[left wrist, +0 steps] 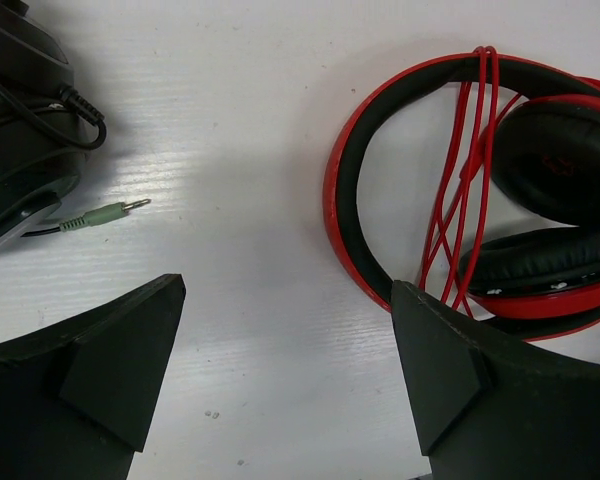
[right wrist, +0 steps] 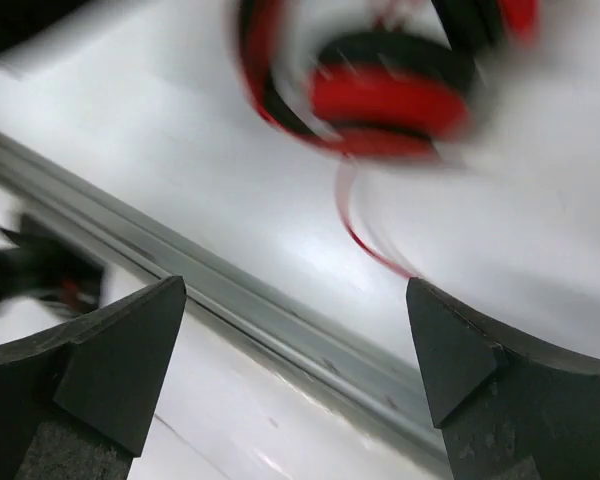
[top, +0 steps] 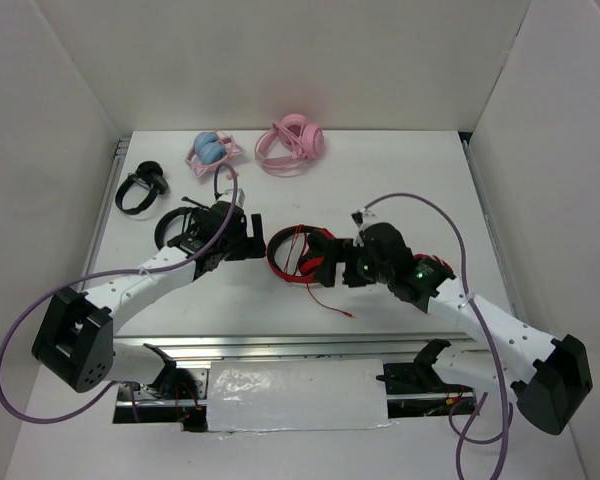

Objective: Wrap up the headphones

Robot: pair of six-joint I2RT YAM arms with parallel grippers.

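I will move my right gripper back toward the bar next, then down to the cable tail's end, because the cable tail lies loose.
The red headphones with black lining lie flat at the table's middle. In the left wrist view the red cable runs in several strands across the headband and the black ear cushions. A loose cable tail trails toward the front edge. My left gripper is open and empty just left of the headband, its right finger beside the band. My right gripper is open and empty over the headphones' right side. The right wrist view is blurred and shows an ear cup and the cable tail.
Black headphones lie at the far left, and another black pair with a green jack sits by my left gripper. A pink-and-blue pair and a pink pair lie at the back. A metal rail lines the front edge.
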